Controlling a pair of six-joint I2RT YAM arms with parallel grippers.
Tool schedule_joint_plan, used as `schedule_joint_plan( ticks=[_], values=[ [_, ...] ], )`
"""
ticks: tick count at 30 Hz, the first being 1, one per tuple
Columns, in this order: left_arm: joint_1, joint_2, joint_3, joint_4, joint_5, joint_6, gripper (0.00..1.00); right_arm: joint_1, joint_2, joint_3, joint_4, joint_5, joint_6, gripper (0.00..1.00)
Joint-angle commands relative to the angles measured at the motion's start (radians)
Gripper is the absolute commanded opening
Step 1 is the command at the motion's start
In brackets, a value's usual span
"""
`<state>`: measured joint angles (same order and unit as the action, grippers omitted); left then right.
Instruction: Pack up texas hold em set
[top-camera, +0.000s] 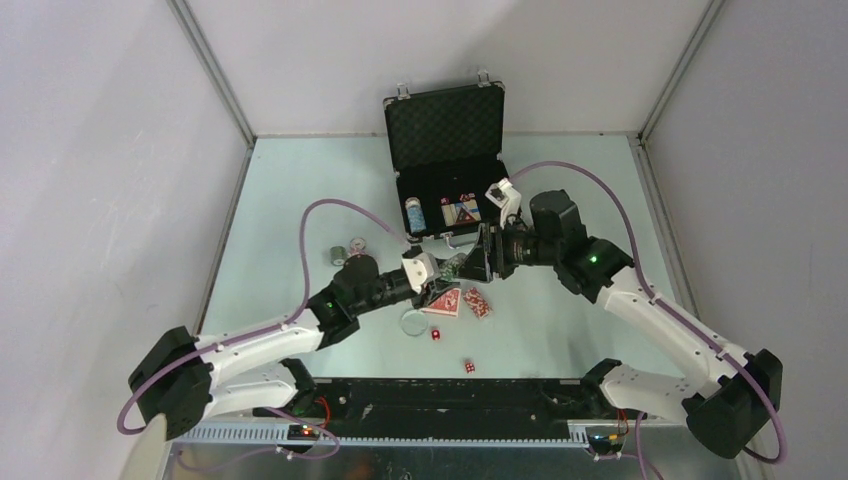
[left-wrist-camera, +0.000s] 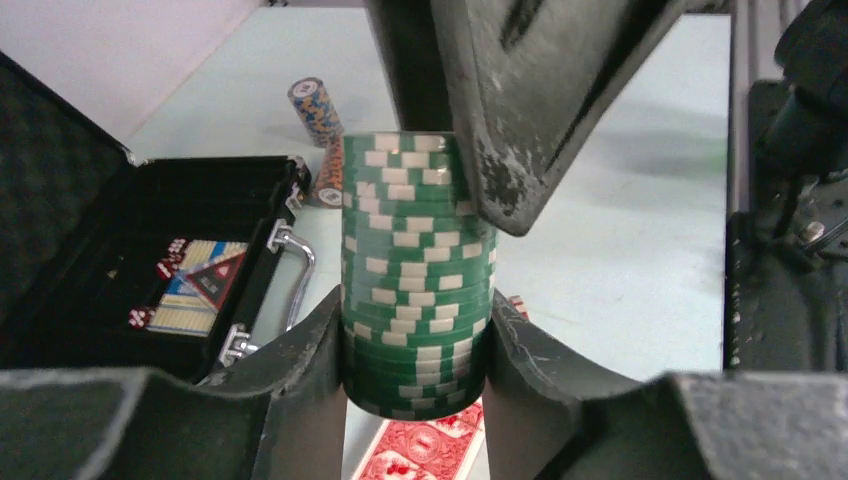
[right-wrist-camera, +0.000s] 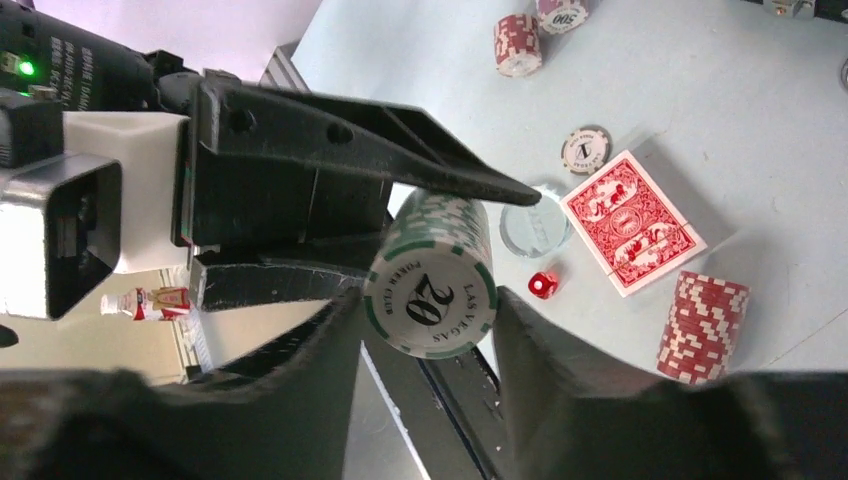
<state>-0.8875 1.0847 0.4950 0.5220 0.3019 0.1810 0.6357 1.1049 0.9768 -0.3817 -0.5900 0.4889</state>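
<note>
I need to move my left gripper outward over the briefcase (top-camera: 445, 120) next, lower it and release the green stack in the empty slot beyond the blue stack (top-camera: 413, 213).
A green-and-white chip stack (top-camera: 456, 267) hangs above the table, gripped at both ends. My left gripper (left-wrist-camera: 415, 318) is shut on its lower part, both fingers pressed against the sides of the green stack (left-wrist-camera: 415, 240). My right gripper (right-wrist-camera: 428, 302) is shut on the other end, whose face reads 20 (right-wrist-camera: 432, 290). The black briefcase (top-camera: 445, 120) stands open behind, with cards and a blue stack (top-camera: 413, 213) inside. Red-backed cards (top-camera: 443, 300), a red chip stack (top-camera: 478, 302), a clear disc (top-camera: 412, 321) and two red dice (top-camera: 436, 334) lie on the table below.
Two more chip stacks (top-camera: 337, 254) sit on the table to the left of the case. The case's silver handle (left-wrist-camera: 296, 262) faces the grippers. A single loose chip (right-wrist-camera: 586, 148) lies near the cards (right-wrist-camera: 632, 220). The arms' base rail (top-camera: 440, 395) runs along the near edge.
</note>
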Motion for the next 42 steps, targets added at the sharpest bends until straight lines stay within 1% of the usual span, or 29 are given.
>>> schedule_joint_plan(
  ticks=[1,2,3,4,5,6,7,8,9,10,11,12,13,14,15,16,17,18,19,21,23,27,31,34,37,39,42],
  values=[
    [-0.007,-0.007,0.075,-0.040,-0.006,0.043,0.23,0.001,-0.006,0.052,0.095,-0.004,0.023,0.61],
    [-0.006,-0.003,0.081,-0.056,-0.035,0.037,0.11,-0.003,-0.013,0.052,0.086,0.043,0.027,0.71],
    [-0.005,0.004,0.091,-0.061,-0.050,0.018,0.07,-0.014,-0.018,0.052,0.079,0.071,0.041,0.75],
    [-0.005,0.008,0.095,-0.068,-0.088,0.007,0.03,-0.020,-0.032,0.053,0.063,0.144,0.059,0.80],
    [-0.005,0.018,0.100,-0.067,-0.135,-0.015,0.02,-0.032,-0.041,0.052,0.055,0.184,0.068,0.82],
    [-0.005,0.023,0.103,-0.062,-0.166,-0.031,0.00,-0.039,-0.058,0.051,0.034,0.269,0.084,0.83],
    [-0.004,0.035,0.110,-0.060,-0.235,-0.071,0.00,-0.051,-0.069,0.051,0.025,0.311,0.092,0.84],
    [0.001,0.042,0.115,-0.062,-0.267,-0.088,0.00,-0.057,-0.094,0.045,0.012,0.386,0.106,0.84],
    [0.006,0.053,0.130,-0.065,-0.346,-0.128,0.00,-0.069,-0.106,0.038,0.008,0.464,0.114,0.84],
    [0.019,0.059,0.138,-0.074,-0.385,-0.152,0.00,-0.075,-0.134,0.022,0.002,0.502,0.132,0.84],
    [0.027,0.073,0.161,-0.080,-0.469,-0.219,0.00,-0.086,-0.149,0.012,0.003,0.562,0.141,0.84],
    [0.048,0.082,0.175,-0.100,-0.510,-0.252,0.00,-0.091,-0.178,-0.010,0.007,0.598,0.154,0.83],
    [0.058,0.104,0.210,-0.115,-0.592,-0.323,0.00,-0.100,-0.192,-0.023,0.011,0.649,0.163,0.82],
    [0.079,0.117,0.236,-0.166,-0.629,-0.360,0.00,-0.105,-0.220,-0.051,0.022,0.666,0.174,0.81],
    [0.090,0.152,0.300,-0.204,-0.704,-0.436,0.00,-0.114,-0.233,-0.064,0.032,0.681,0.176,0.80],
    [0.111,0.198,0.337,-0.286,-0.735,-0.472,0.00,-0.119,-0.253,-0.087,0.050,0.683,0.178,0.80],
    [0.122,0.222,0.422,-0.333,-0.759,-0.529,0.00,-0.127,-0.261,-0.097,0.056,0.686,0.178,0.79],
    [0.146,0.277,0.462,-0.422,-0.758,-0.552,0.00,-0.135,-0.271,-0.111,0.063,0.688,0.178,0.79],
    [0.164,0.303,0.545,-0.487,-0.751,-0.591,0.00,-0.137,-0.275,-0.116,0.063,0.691,0.178,0.79],
    [0.188,0.387,0.647,-0.566,-0.736,-0.639,0.00,-0.146,-0.274,-0.120,0.054,0.701,0.176,0.79],
    [0.211,0.458,0.725,-0.602,-0.738,-0.685,0.00,-0.154,-0.274,-0.121,0.043,0.708,0.172,0.79],
    [0.255,0.587,0.872,-0.647,-0.740,-0.742,0.00,-0.167,-0.278,-0.122,0.025,0.719,0.164,0.79],
    [0.282,0.726,1.001,-0.667,-0.698,-0.773,0.00,-0.174,-0.295,-0.140,0.021,0.728,0.153,0.79],
    [0.296,0.802,1.097,-0.683,-0.655,-0.813,0.00,-0.185,-0.311,-0.157,0.023,0.726,0.152,0.79],
    [0.314,0.886,1.155,-0.699,-0.628,-0.855,0.00,-0.195,-0.320,-0.172,0.023,0.717,0.155,0.79],
    [0.327,0.932,1.187,-0.687,-0.584,-0.880,0.00,-0.202,-0.324,-0.179,0.024,0.709,0.157,0.79],
    [0.338,0.990,1.249,-0.713,-0.581,-0.896,0.00,-0.210,-0.330,-0.185,0.020,0.696,0.157,0.79]
  ],
)
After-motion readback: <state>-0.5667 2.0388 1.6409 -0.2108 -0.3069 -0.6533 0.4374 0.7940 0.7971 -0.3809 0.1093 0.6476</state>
